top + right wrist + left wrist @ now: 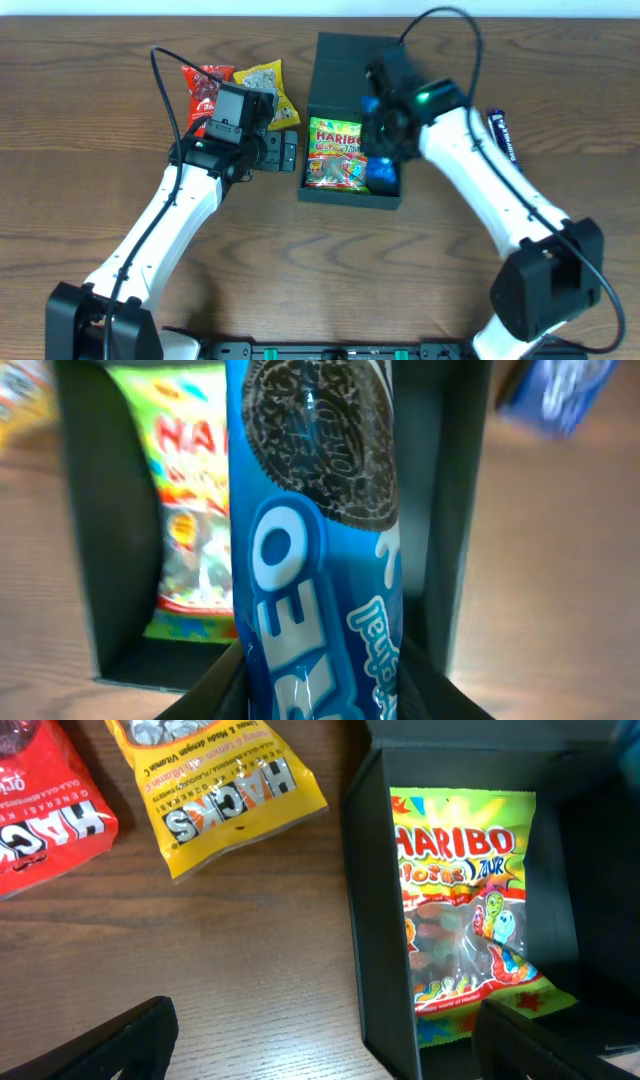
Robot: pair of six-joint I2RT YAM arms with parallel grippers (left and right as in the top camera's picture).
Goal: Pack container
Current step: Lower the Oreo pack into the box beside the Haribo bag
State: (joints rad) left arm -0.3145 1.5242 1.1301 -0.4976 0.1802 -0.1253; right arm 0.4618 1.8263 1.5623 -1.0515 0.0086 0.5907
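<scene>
My right gripper needs to go down into the container next and let go of the blue Oreo packet, because the bare part of the container beside the Haribo packet (419,520) is below my gripper.
The container (350,197) is a dark teal-green box in the middle of the table, its flap lid folded open at the back. A Haribo packet (335,155) lies flat in its left half. My right gripper (385,130) hangs over the right half, shut on a blue Oreo packet (315,510) that points down into the box beside the Haribo packet (195,510). My left gripper (325,1050) is open and holds nothing. It hangs over the table just left of the container, both fingers outside the box (460,910).
A yellow Hacks packet (215,795) and a red Hacks packet (45,820) lie on the wood to the left of the box, behind my left gripper. A dark blue packet (503,135) lies to the right of the box, behind the right arm.
</scene>
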